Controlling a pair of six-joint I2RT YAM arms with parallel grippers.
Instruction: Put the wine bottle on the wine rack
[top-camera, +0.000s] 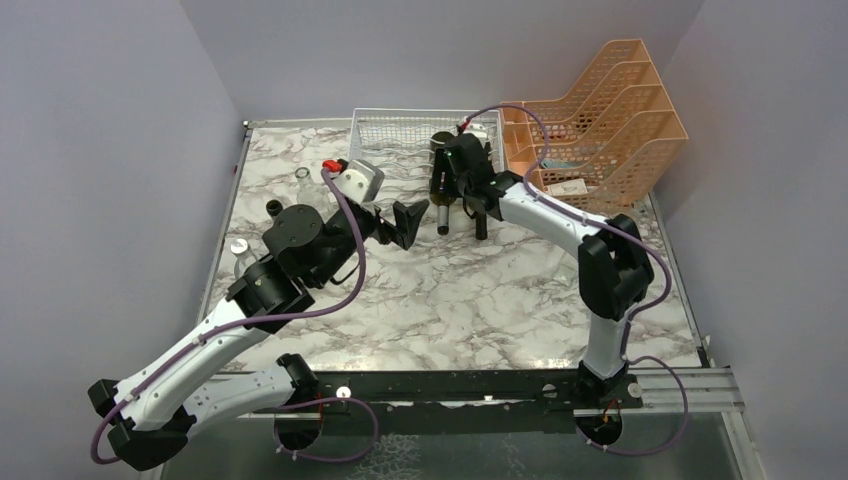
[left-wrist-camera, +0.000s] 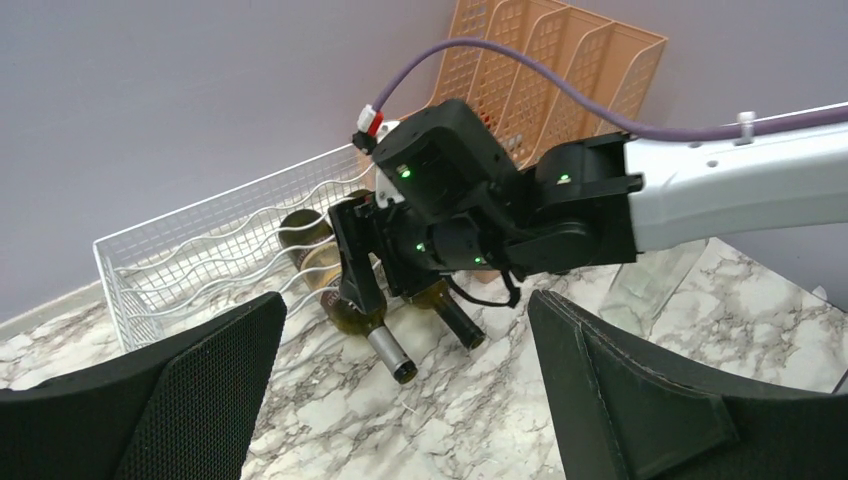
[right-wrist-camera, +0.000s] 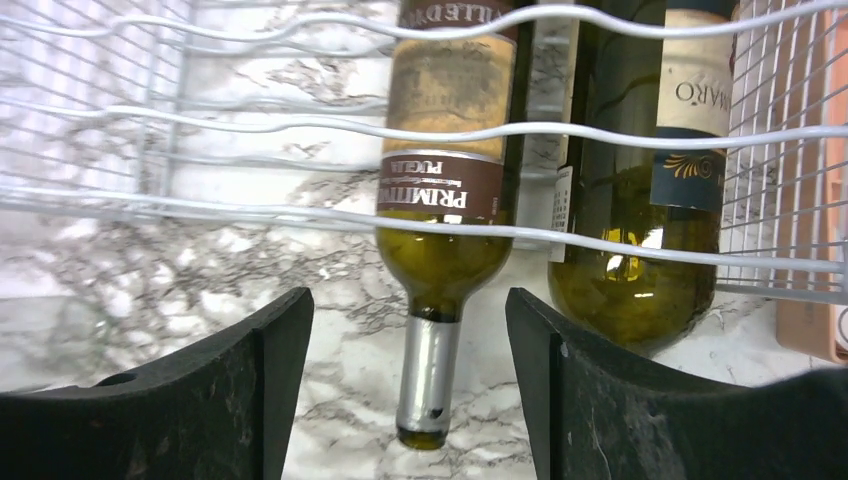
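My right gripper is at the silver neck, and the black rim (top-camera: 273, 208) of the open wine bottle is to its left in the top view. I will next lift my right gripper away from the silver neck and swing it over to the open bottle.
The white wire wine rack (top-camera: 400, 128) stands at the back of the marble table. A green wine bottle with a silver-foiled neck (top-camera: 442, 213) lies in a rack cradle under the wavy wires, its neck sticking out toward me (right-wrist-camera: 428, 370) (left-wrist-camera: 388, 345). A second dark bottle (right-wrist-camera: 640, 200) lies in the cradle to its right. My right gripper (top-camera: 447, 190) hangs over the silver neck, open, with one finger on each side and not touching it (right-wrist-camera: 408, 310). My left gripper (top-camera: 405, 222) is open and empty, just left of the bottles (left-wrist-camera: 405, 330).
An orange perforated tiered file tray (top-camera: 600, 110) stands right of the rack. An open clear glass bottle (top-camera: 300, 175), an open wine bottle with a black rim (top-camera: 273, 207) and a clear glass bottle with a silver lid (top-camera: 238, 245) stand near the left edge. A clear glass object (left-wrist-camera: 650, 280) shows behind the right arm.
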